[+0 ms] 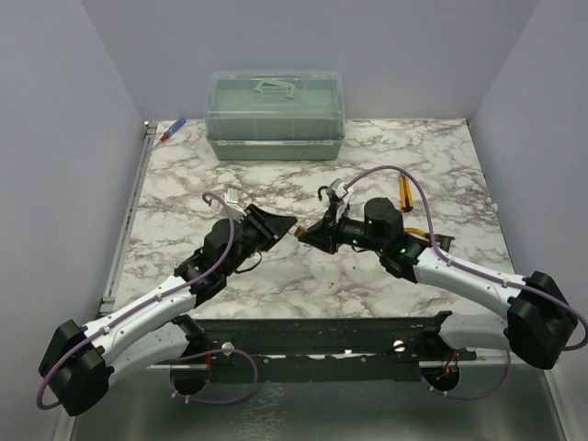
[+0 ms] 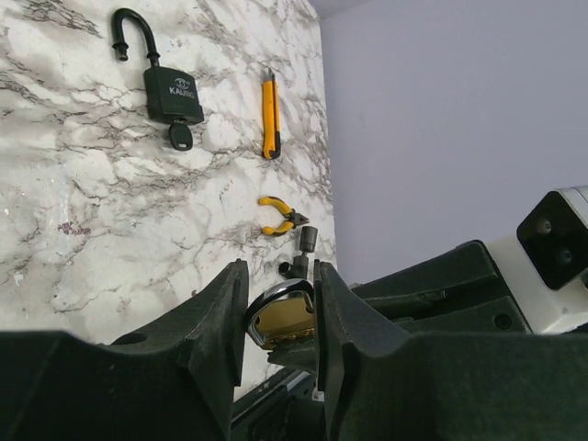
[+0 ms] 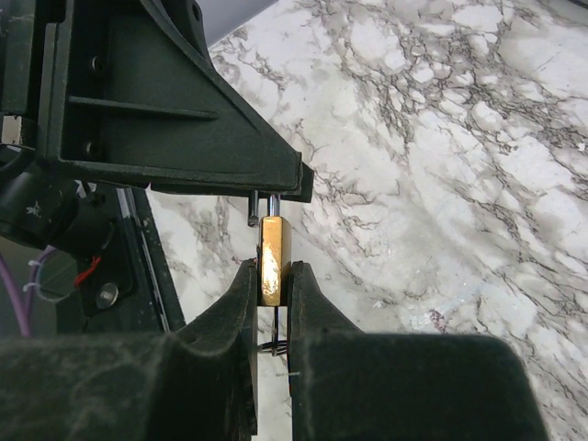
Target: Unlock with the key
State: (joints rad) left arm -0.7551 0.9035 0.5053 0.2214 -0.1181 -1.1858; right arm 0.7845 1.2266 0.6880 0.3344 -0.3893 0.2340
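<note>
My right gripper lowers and turns toward bare marble [image 3: 519, 308] beside the black padlock and releases next, since the brass padlock's shackle leg hangs clear of its body.
The small brass padlock [image 3: 273, 257] hangs between both grippers at the table's middle [image 1: 299, 231]. My right gripper [image 3: 273, 271] is shut on its body, and a thin wire ring shows below it between the fingers. My left gripper [image 2: 280, 276] is shut on its chrome shackle [image 2: 276, 299]. The black padlock [image 2: 172, 92] lies on the marble with its shackle open. The key [image 2: 180, 138], with its rounded black head, sticks out of the bottom of the black padlock. In the top view my right gripper [image 1: 312, 231] meets my left gripper [image 1: 285, 225], and the black padlock [image 1: 323, 194] lies just beyond.
A yellow utility knife [image 2: 269, 115] and yellow-handled pliers [image 2: 276, 216] lie right of the black padlock. A lidded green box [image 1: 276, 115] stands at the back. A red and blue pen [image 1: 173, 131] lies at the back left corner. Walls close in both sides.
</note>
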